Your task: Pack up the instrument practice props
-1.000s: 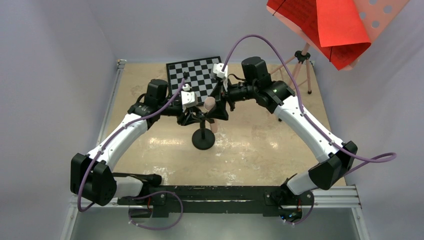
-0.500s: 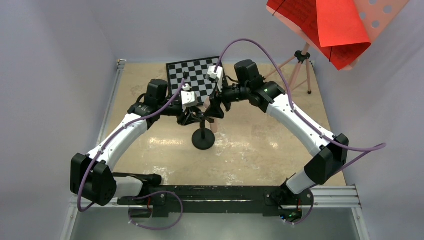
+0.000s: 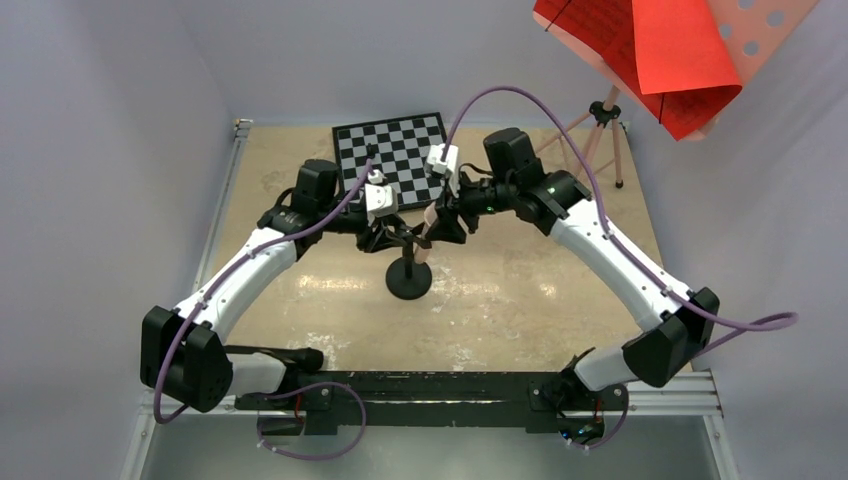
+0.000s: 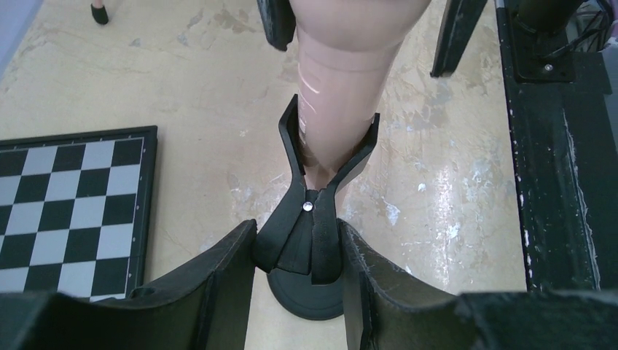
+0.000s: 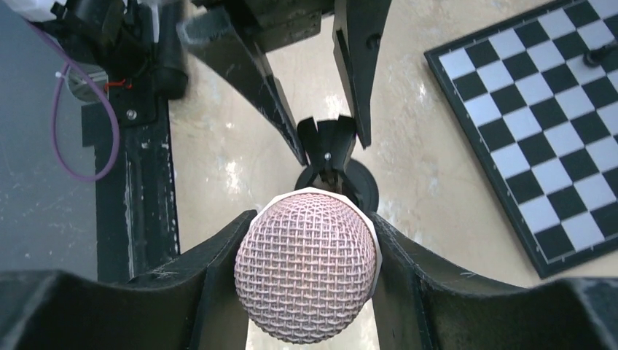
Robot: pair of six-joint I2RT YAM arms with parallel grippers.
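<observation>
My right gripper carries the microphone back and down to the clear tabletop by the bar (image 3: 568, 344) next, to the gripper's right in the top view. It then releases it.
The peach tube (image 3: 427, 232) is a microphone with a mesh head (image 5: 306, 270). Its lower end sits in the forked clip (image 4: 321, 211) of the black round-base peg stand (image 3: 408, 283). My right gripper (image 5: 306, 271) is shut on the mesh head, also seen from above (image 3: 437, 222). My left gripper (image 4: 297, 244) is shut on the clip's stem above the round base (image 4: 306, 295), also seen from above (image 3: 395, 235). The pink music stand (image 3: 760, 30) with red printed sheets (image 3: 650, 50) stands at the far right on thin tripod legs (image 3: 600, 130).
A black-and-white chessboard (image 3: 395, 155) lies at the back, just behind both grippers, with a small dark piece (image 5: 601, 52) on it. The black mounting rail (image 3: 430, 385) runs along the near edge. Walls close in on the left, back and right.
My right gripper moved down and closed on the microphone head; the tube now leans toward it. The left arm and the stand have hardly moved.
</observation>
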